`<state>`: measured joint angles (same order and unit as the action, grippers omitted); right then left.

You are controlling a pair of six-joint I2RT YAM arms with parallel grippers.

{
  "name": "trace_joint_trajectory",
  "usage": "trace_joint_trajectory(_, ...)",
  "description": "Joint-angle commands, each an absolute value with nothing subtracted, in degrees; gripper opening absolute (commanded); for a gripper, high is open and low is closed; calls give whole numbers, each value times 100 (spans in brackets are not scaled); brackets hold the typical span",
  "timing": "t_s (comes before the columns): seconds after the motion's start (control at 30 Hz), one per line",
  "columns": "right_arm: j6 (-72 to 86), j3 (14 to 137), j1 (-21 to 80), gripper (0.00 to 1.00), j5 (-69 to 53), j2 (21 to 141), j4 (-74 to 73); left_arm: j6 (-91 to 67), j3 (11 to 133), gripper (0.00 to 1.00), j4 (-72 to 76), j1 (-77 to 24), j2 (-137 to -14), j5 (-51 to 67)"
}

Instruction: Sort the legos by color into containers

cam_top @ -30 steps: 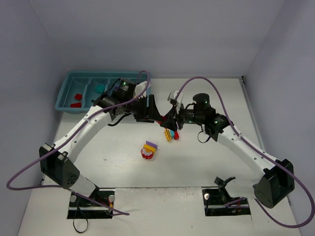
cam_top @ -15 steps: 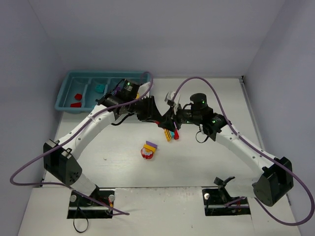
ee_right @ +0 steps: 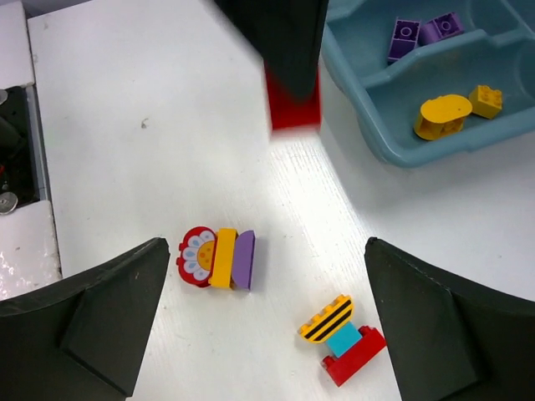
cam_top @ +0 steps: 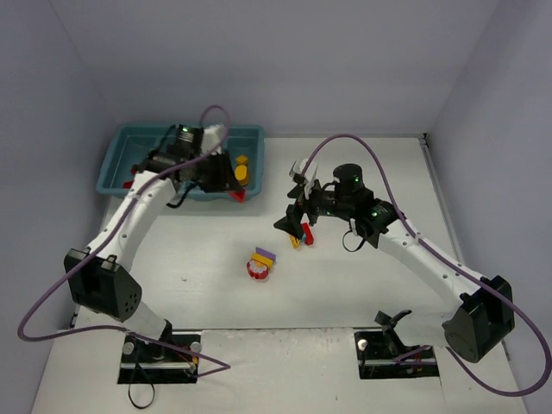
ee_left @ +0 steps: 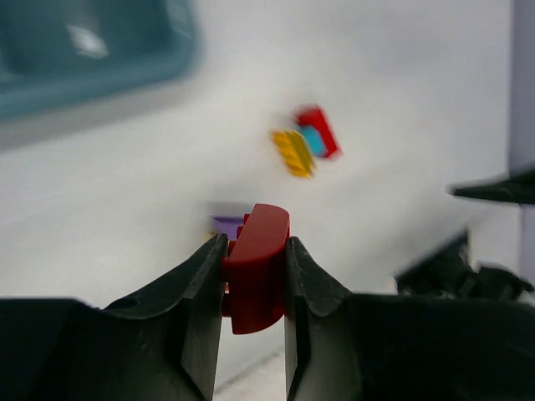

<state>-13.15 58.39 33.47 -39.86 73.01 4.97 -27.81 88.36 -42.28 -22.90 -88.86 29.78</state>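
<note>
The red lego [cam_top: 239,197] goes across the tray with my left gripper next and is released there, since the tray's section with red pieces lies to the gripper's left in the top view.
My left gripper [ee_left: 255,251] is shut on a red lego [ee_left: 257,267]. From above, that gripper [cam_top: 233,188] hangs with the red lego [cam_top: 239,197] at the near right corner of the teal tray of containers [cam_top: 116,148]. My right gripper [ee_right: 267,313] stands open above the table with nothing between its fingers. Under it lie a yellow-striped, teal and red stack [ee_right: 343,338] and a red flower, yellow and purple stack [ee_right: 217,257]. In the top view the right gripper [cam_top: 293,220] is beside the first stack [cam_top: 300,235], with the flower stack [cam_top: 260,265] farther from it.
The tray's compartments hold purple bricks [ee_right: 418,33] and yellow pieces [ee_right: 443,115]. My left arm covers much of the tray from above. Both stacks lie loose in the middle of the white table [cam_top: 362,285]. Grey walls close in the sides and back.
The two grippers met over the stack. My left one shut on the red lego and pulled back left to the tray. My right gripper opened, and the rest of the stack lies on the table.
</note>
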Motion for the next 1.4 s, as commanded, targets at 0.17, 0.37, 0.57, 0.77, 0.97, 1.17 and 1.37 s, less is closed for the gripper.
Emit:
trace_joint_trajectory(0.17,-1073,5661,3349,100,-3349,7005,923,-1635,9922,0,-3869,-221,-9200,65)
trace_joint_trajectory(0.37,-844,5511,3357,100,-3419,7014,949,-1389,10799,0,-2708,746,-10431,-808)
trace_joint_trajectory(0.57,-589,5362,3357,100,-3331,7066,949,-1178,12215,0,-2399,1195,-11960,-1081)
trace_joint_trajectory(0.77,-282,5282,3357,100,-3103,7233,958,-1019,13201,20,-2382,1467,-12954,-1002)
trace_joint_trajectory(0.97,174,5169,3357,100,-2997,7251,975,-1063,13377,57,-2233,1547,-13306,-598)
trace_joint_trajectory(1.17,193,5124,3357,100,-2752,7058,888,-1379,12731,62,-2268,1512,-12588,-159)
trace_joint_trajectory(1.37,544,5212,3270,97,-2426,7093,625,-1670,11094,62,-2565,1152,-10567,720)
